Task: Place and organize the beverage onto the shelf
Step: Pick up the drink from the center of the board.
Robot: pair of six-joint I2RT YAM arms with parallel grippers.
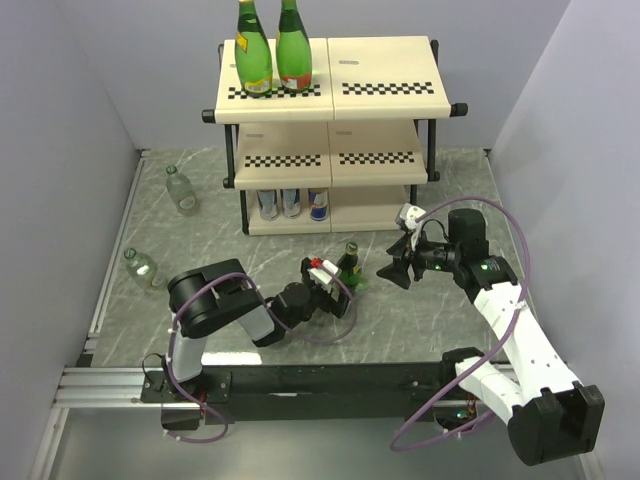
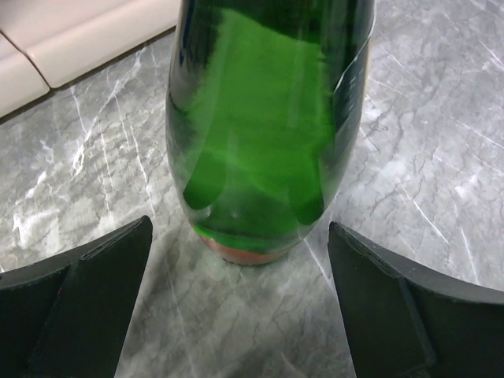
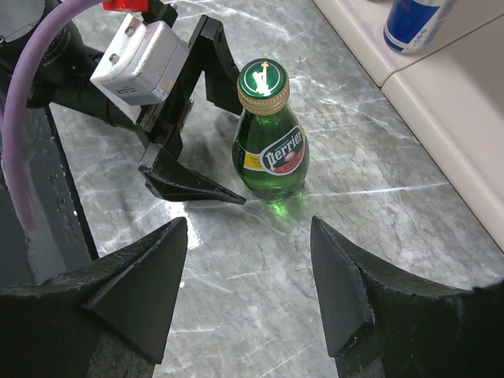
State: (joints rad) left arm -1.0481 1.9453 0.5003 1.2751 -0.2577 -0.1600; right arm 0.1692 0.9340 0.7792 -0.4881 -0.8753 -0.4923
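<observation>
My left gripper's open fingers are low by the bottle's base, so I will lift the gripper and move it toward the green Perrier bottle's body (image 1: pixel 351 267) (image 2: pixel 266 118) to close on it.
A small green Perrier bottle (image 1: pixel 349 268) stands upright on the marble table in front of the shelf (image 1: pixel 385 70). My left gripper (image 1: pixel 337 283) is open, with a finger on each side of the bottle's base and not touching it. In the left wrist view the bottle (image 2: pixel 268 118) fills the gap ahead of the gripper (image 2: pixel 240 230). My right gripper (image 1: pixel 394 268) is open and empty, just right of the bottle. In the right wrist view the bottle (image 3: pixel 270 146) stands beyond my right gripper (image 3: pixel 250 226), and both fingers (image 3: pixel 193 187) of the left gripper show beside it.
Two larger green bottles (image 1: pixel 272 52) stand on the shelf's top left board. Three cans (image 1: pixel 291 203) stand on the bottom tier; one blue can (image 3: pixel 413 20) shows in the right wrist view. Two clear bottles (image 1: pixel 181 190) (image 1: pixel 142 266) stand on the table at left.
</observation>
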